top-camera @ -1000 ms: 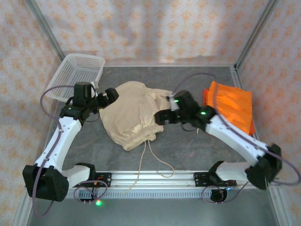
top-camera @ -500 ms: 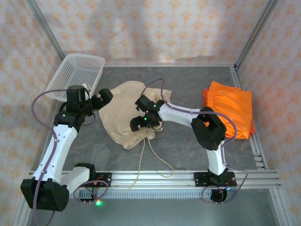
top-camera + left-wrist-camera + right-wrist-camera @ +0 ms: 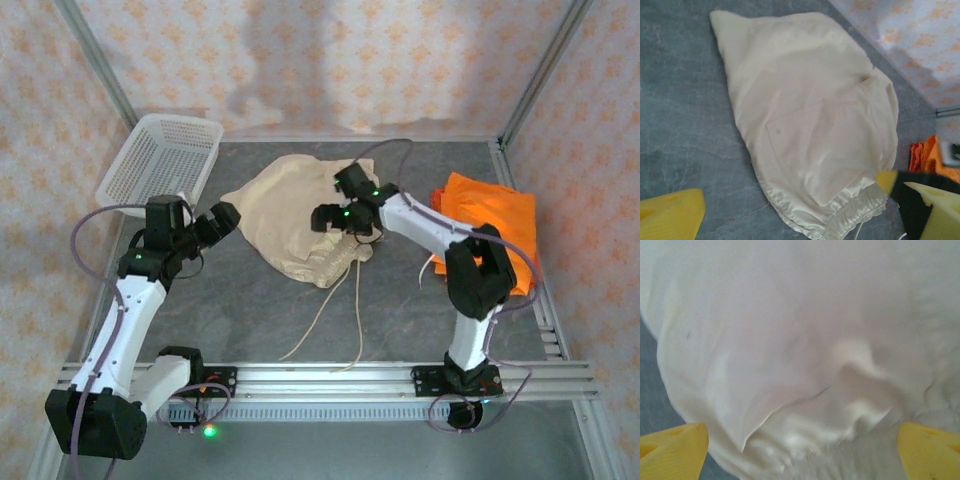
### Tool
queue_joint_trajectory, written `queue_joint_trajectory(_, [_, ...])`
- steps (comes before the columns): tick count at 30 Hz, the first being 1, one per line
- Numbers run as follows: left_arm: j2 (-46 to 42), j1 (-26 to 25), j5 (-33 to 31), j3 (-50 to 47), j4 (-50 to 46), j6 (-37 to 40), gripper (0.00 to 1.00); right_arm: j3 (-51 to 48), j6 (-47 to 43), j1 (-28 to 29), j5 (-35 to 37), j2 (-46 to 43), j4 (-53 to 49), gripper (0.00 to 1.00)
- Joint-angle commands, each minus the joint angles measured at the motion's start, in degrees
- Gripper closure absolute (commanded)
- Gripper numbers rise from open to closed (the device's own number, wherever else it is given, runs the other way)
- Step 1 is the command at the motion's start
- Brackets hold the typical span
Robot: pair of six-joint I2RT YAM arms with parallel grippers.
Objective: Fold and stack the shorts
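Next, my right gripper moves back across the cream shorts (image 3: 285, 215) and comes down onto the gathered waistband edge.
The cream shorts (image 3: 285, 215) lie crumpled in the middle of the table, with the gathered waistband (image 3: 325, 272) toward me and the drawstring (image 3: 345, 315) trailing to the near rail. My right gripper (image 3: 325, 216) hovers open just over their right part, and cloth (image 3: 790, 355) spreads between its yellow fingers (image 3: 675, 447). My left gripper (image 3: 224, 218) is open at the shorts' left edge, looking across the cloth (image 3: 810, 115). Folded orange shorts (image 3: 495, 225) rest at the right; their edge (image 3: 926, 156) also shows in the left wrist view.
A white mesh basket (image 3: 165, 160) stands at the back left. Metal frame posts and patterned walls close in the table. The aluminium rail (image 3: 330, 378) runs along the near edge, with the drawstring ends lying right by it.
The right gripper swung over the cream shorts, first leftward, then back and right. The shorts and drawstring now lie further right and back. The left gripper shifted slightly toward me.
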Motion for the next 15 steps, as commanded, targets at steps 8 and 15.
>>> queue_joint_trajectory(8, [-1.9, 1.2, -1.4, -2.9, 1.2, -2.1, 0.0, 1.1, -28.2, 21.8, 31.5, -1.2, -14.0, 0.05])
queue_joint_trajectory(15, [-4.4, 2.0, -4.2, -3.9, -0.3, -1.9, 0.0, -0.8, -30.2, 26.2, 35.8, 3.5, -14.6, 0.13])
